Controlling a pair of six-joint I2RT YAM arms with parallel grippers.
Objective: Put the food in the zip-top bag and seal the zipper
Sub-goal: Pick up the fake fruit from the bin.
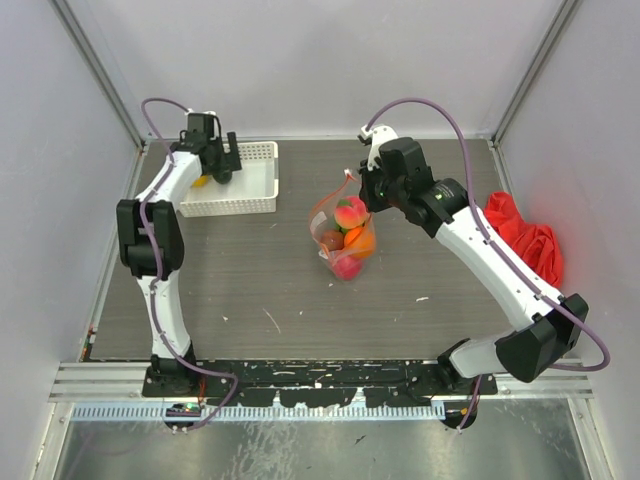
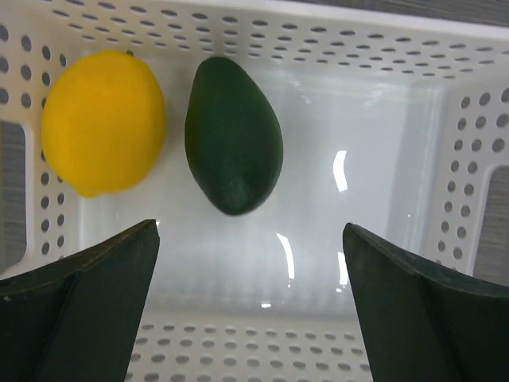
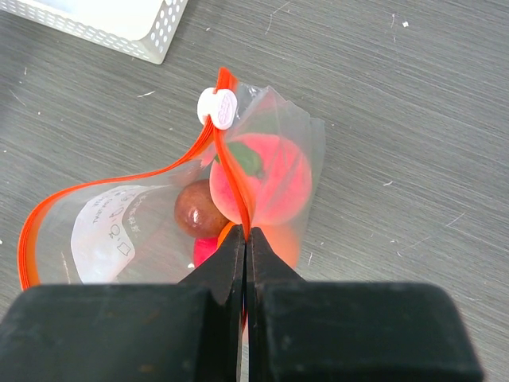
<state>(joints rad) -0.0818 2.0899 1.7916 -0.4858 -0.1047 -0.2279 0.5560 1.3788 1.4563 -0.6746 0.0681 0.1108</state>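
The dark green fruit (image 1: 222,177) (image 2: 233,135) is below my left gripper's open fingers and already lines up between them. I will lower my left gripper next and close it around the fruit.
The clear zip-top bag (image 1: 343,240) stands mid-table, holding a peach-pink fruit (image 3: 274,179), a brown one (image 3: 195,211), an orange one (image 1: 361,240) and a red one (image 1: 346,266). My right gripper (image 3: 246,232) is shut on the orange-red zipper (image 3: 229,163) strip, and the white slider (image 3: 217,107) sits at the strip's far end. To the left of the grip the bag's mouth gapes. My left gripper (image 2: 250,232) hangs open above the white basket (image 2: 445,103). Beyond its fingers lie a yellow fruit (image 2: 103,123) and a dark green fruit (image 2: 233,135).
The white lattice basket (image 1: 272,180) sits at the back left of the table. A red cloth (image 1: 525,235) lies bunched at the right edge. Grey walls close in the table on three sides.
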